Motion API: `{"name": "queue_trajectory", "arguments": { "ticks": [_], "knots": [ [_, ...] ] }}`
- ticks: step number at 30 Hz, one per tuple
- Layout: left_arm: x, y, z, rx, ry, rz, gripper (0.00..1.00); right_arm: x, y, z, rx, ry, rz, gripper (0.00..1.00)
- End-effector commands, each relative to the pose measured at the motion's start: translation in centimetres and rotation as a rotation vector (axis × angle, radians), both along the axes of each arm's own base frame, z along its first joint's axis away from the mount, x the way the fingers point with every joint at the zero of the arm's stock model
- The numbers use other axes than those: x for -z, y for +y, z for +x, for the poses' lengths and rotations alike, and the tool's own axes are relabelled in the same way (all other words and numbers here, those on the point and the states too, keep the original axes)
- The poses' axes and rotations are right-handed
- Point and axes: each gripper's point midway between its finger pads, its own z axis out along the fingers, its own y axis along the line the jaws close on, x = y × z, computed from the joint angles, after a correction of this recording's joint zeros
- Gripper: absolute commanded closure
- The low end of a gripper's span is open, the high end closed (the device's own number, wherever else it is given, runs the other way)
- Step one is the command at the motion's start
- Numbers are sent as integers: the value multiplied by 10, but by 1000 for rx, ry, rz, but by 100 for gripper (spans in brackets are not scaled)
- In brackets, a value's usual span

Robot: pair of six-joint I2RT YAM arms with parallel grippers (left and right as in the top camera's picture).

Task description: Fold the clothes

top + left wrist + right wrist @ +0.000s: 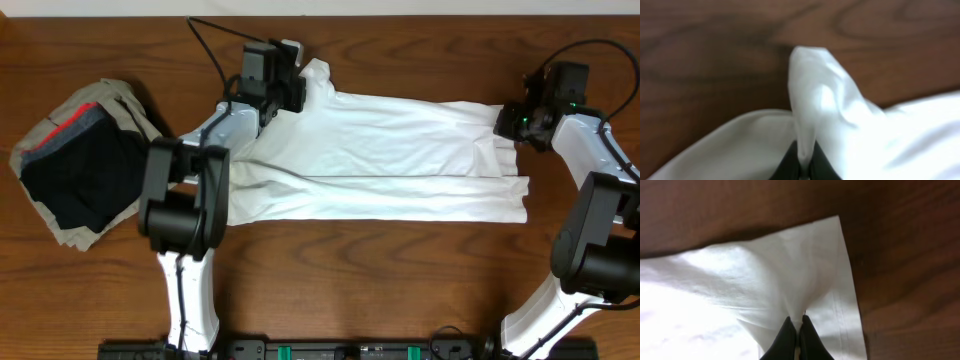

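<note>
My left gripper holds the pinched corner well away from the long crease (290, 177), lying outward from it, and will next withdraw and let go, as the far panel is still open.
The white T-shirt (390, 155) lies spread lengthwise across the middle of the wooden table, with a long crease along it. My left gripper (296, 88) is shut on the shirt's far left corner; in the left wrist view a pinched peak of white fabric (815, 95) rises from the closed fingers (804, 167). My right gripper (507, 122) is shut on the shirt's far right edge; in the right wrist view the fingers (796, 330) pinch the cloth (780, 275) near its hemmed corner. No print shows.
A stack of folded garments (85, 165), black, grey, red and khaki, sits at the left of the table. A black cable (215, 45) runs along the top of the left arm. Bare wood (400, 280) lies in front of the shirt.
</note>
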Motion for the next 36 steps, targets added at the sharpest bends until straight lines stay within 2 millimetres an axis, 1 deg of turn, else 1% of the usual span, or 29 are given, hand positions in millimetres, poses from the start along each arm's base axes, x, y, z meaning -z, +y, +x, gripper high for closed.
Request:
{"name": "queue_trajectory", "arguments": {
  "ticks": [1, 4, 7, 12, 14, 17, 20, 24, 27, 31, 36],
  "knots": [
    [-46, 2, -5, -1, -24, -12, 94, 2, 5, -4, -4, 29, 7, 99],
    [-46, 5, -23, -1, 51, 4, 94, 5, 5, -12, 10, 59, 25, 99],
    [-41, 9, -39, -1, 125, 19, 94, 2, 5, -13, 7, 54, 60, 99],
    [-24, 15, -71, -2, 276, 51, 94, -16, 5, -13, 4, 8, 138, 99],
    [-18, 18, -82, -2, 330, 62, 94, -21, 2, -17, 11, 7, 157, 99],
    [-12, 21, -96, -2, 392, 76, 94, -28, -7, -27, 39, 21, 165, 99],
    [-10, 23, -106, -3, 435, 84, 94, -34, -12, -35, 55, 31, 181, 99],
    [-17, 24, -117, 2, 464, 84, 94, -39, -1, -42, 3, 34, 241, 99],
    [-24, 24, -127, -12, 496, 76, 93, -34, 2, -54, 5, 88, 246, 99],
    [-35, 26, -150, -41, 572, 65, 93, -26, -6, -69, 38, 166, 195, 99],
    [-40, 16, -177, 1, 668, 33, 93, -18, -20, -85, 75, 242, 109, 99]
  ]
}}
